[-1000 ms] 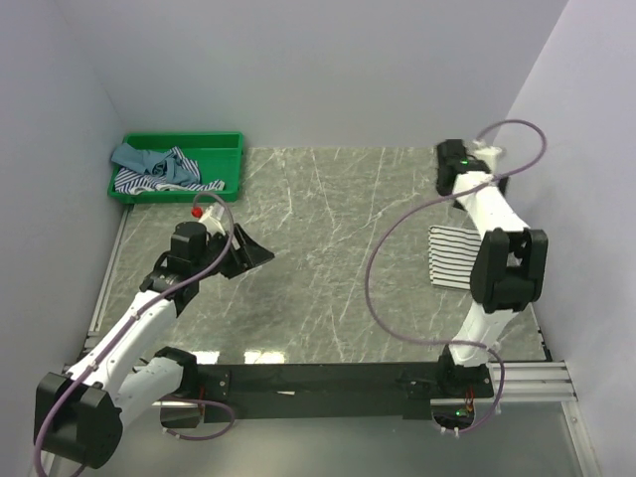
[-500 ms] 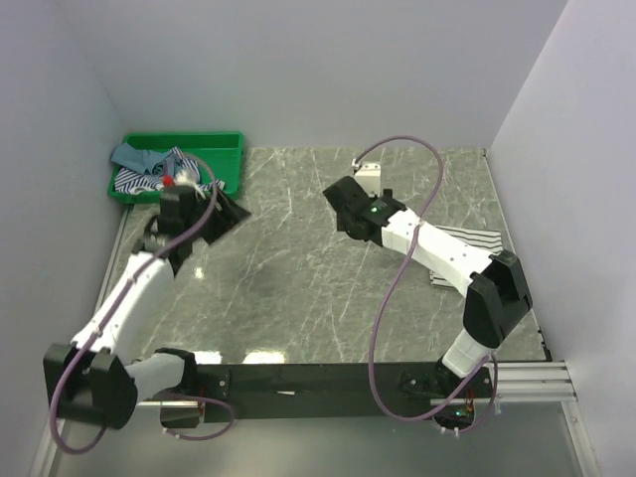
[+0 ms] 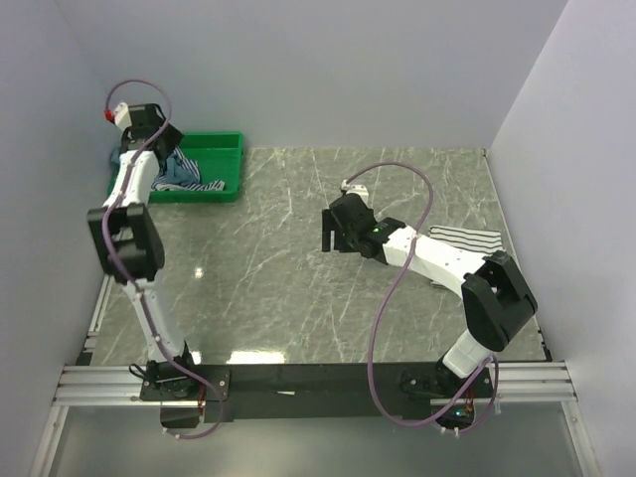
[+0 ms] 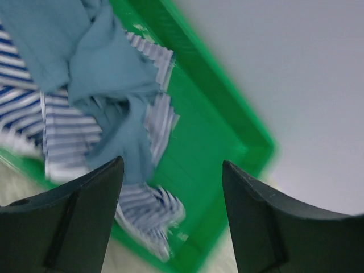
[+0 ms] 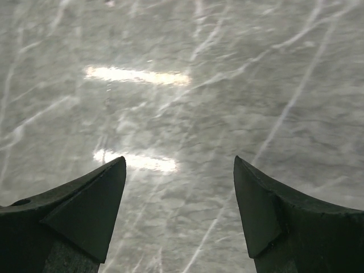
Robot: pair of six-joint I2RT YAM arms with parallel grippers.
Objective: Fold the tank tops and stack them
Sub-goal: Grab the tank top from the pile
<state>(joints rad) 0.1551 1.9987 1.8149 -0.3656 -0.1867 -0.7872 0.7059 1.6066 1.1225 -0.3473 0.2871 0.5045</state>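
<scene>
The robot's left gripper next needs to come down onto the teal tank top's bunched fold [image 4: 135, 109], which is below it in the tray [image 4: 216, 142], because that tank top lies on top of the striped one.
The plain teal tank top [image 4: 108, 74] lies crumpled over the blue-and-white striped tank top [image 4: 68, 136] inside the green tray [image 4: 216, 142]. Both show in the top view, the teal one [image 3: 177, 165] above the striped one [image 3: 199, 185]. My left gripper [image 3: 169, 144] hangs over the tray's left end, open and empty [image 4: 172, 165]. The white tank top with thin black stripes [image 3: 475, 236] lies flat at the right of the table, partly hidden under my right arm. My right gripper [image 3: 326, 234] is open and empty above bare marble [image 5: 179, 161] at mid-table.
The green tray [image 3: 224, 149] stands in the back left corner against the walls. Grey walls close in the table on the left, back and right. A purple cable loops off each arm. A black rail runs along the near edge.
My left arm swung from the left of the table up and back over the green tray. My right arm swept from the back right corner to mid-table. Both grippers stayed empty.
</scene>
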